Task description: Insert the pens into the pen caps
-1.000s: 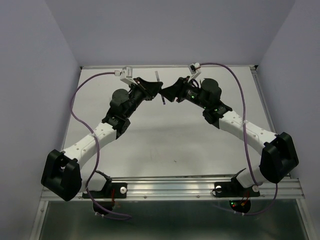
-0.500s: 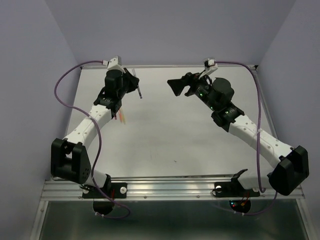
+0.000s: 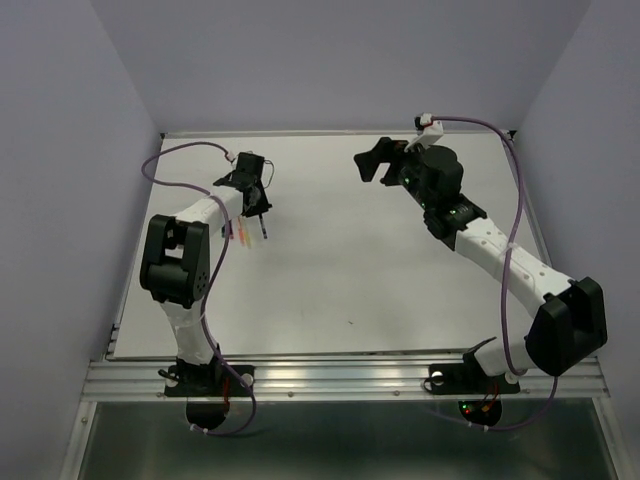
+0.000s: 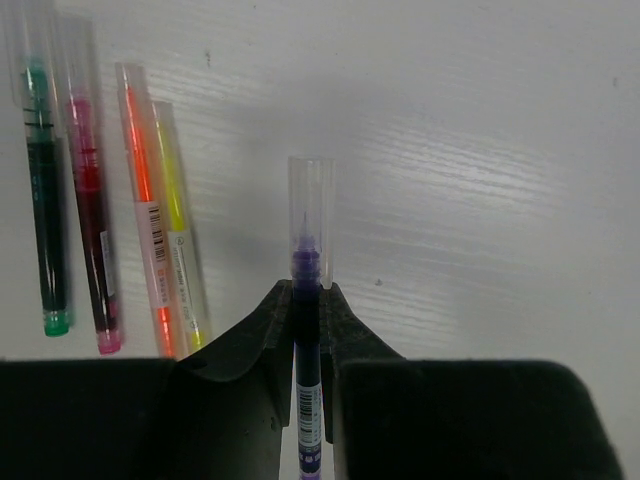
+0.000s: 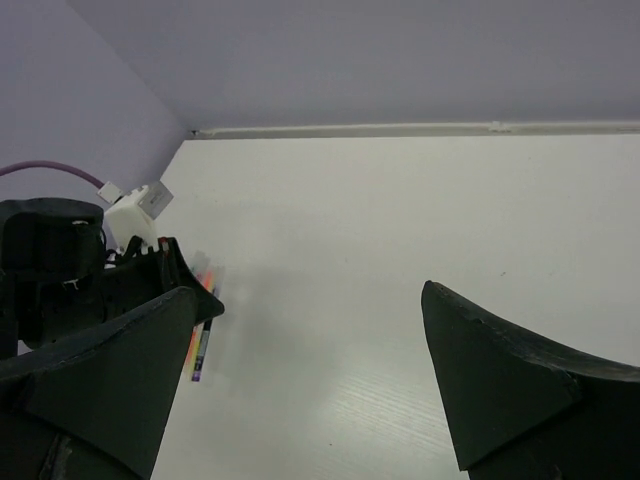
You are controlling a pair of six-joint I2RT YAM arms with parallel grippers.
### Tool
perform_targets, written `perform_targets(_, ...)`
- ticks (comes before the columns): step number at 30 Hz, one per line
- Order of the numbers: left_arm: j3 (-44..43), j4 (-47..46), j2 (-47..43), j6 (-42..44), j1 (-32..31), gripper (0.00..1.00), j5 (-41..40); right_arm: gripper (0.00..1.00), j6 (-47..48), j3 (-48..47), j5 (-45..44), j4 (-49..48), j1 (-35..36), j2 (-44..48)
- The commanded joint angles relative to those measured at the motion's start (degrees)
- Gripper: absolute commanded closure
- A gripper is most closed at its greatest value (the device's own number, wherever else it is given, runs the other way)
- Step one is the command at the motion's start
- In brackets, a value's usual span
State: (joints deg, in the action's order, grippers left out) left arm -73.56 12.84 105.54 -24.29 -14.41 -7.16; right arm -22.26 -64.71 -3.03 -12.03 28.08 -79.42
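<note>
The dark blue pen already has its clear cap on, so the robot's left hand will lower that pen toward the yellow pen next and then open.
My left gripper point(image 4: 307, 290) is shut on a dark blue pen point(image 4: 306, 345). A clear pen cap point(image 4: 310, 200) sits over the pen's tip, low over the white table. Just left of it, green point(image 4: 45, 220), red point(image 4: 90, 230), orange point(image 4: 148, 220) and yellow point(image 4: 180, 230) pens lie side by side, each with a clear cap on its far end. From above, the left gripper point(image 3: 254, 205) is at the table's back left, with the blue pen point(image 3: 262, 232) pointing down from it. My right gripper point(image 3: 372, 162) hovers open and holds nothing at the back right, its jaws point(image 5: 320, 298) wide apart.
The left arm's elbow point(image 3: 175, 260) is folded close to the left wall point(image 3: 70, 200). A purple cable point(image 3: 185, 150) loops above it. The back wall edge point(image 5: 400, 130) runs behind the right gripper. White table point(image 3: 350, 260) lies between the two arms.
The left arm has swung from the centre to the back left with the blue pen, beside the row of pens. The right gripper has opened wide and drawn back to the right.
</note>
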Motion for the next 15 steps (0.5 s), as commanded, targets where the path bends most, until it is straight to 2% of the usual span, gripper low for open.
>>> perform_targets(1, -2.99, 3.5, 0.46, 2.06, 0.44, 1.0, -6.02, 0.0, -0.06, -3.49, 0.3, -0.98, -1.18, -0.82)
perform_targets(7, -2.03, 2.63, 2.57, 3.02, 1.41, 1.0, -6.2, 0.0, -0.06, -3.85, 1.09, -0.98, -2.23, -1.79)
perform_targets(15, -3.52, 4.21, 5.21, 2.59, 1.49, 0.91, -8.13, 0.0, -0.5, -3.94, 1.53, -0.97, -2.76, -2.32)
